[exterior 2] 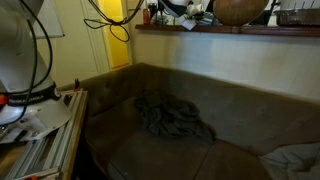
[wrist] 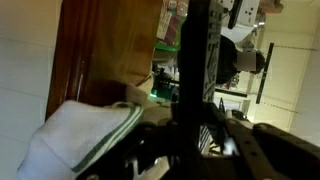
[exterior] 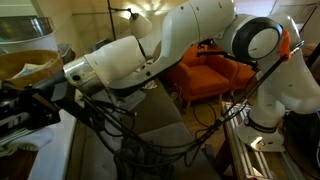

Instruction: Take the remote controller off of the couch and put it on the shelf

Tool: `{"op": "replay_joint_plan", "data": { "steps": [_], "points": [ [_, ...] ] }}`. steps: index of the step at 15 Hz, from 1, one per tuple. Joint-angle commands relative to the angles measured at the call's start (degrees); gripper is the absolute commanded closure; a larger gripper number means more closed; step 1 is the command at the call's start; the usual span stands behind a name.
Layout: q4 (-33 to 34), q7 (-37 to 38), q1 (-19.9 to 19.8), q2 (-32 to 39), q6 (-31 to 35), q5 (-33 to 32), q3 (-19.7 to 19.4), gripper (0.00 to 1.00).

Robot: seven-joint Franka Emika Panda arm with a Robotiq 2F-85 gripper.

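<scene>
The bare wood part of the shelf is free of clutter. Next, I need to move my gripper away from the white cloth and down to let go of the remote there.
My gripper (exterior: 22, 108) is at the far left in an exterior view, up at shelf height beside a brown bowl (exterior: 28, 66). In the wrist view its dark fingers (wrist: 195, 140) are closed on a long black bar, the remote controller (wrist: 196, 60), which stands upright between them. The grey-brown couch (exterior 2: 240, 120) shows in both exterior views (exterior: 155, 118), with no remote visible on its seat. The shelf (exterior 2: 240, 29) runs along the wall above the couch back. Dim light blurs the fingertips.
A crumpled grey cloth (exterior 2: 172, 116) lies on the couch seat. The bowl (exterior 2: 240, 9) and clutter stand on the shelf. A white cloth with green trim (wrist: 80, 140) lies by the gripper. An orange armchair (exterior: 208, 76) stands behind. Cables (exterior: 150, 140) hang under the arm.
</scene>
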Motion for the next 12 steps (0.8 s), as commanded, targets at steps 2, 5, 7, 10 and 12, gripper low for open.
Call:
{"op": "replay_joint_plan", "data": {
  "steps": [2,5,7,10,12],
  "points": [
    [8.70,5.74,0.49,4.88,6.27,-6.13,0.20,0.93],
    [3.69,0.30,0.21,3.10,4.74,-2.92,0.44,0.70],
    [4.86,0.30,0.21,3.72,4.85,-3.01,0.44,0.93],
    [6.60,-0.43,1.06,5.74,1.89,-2.95,0.02,0.93],
    [7.94,-0.95,1.48,7.34,-0.36,-2.11,0.25,0.93]
  ]
}}
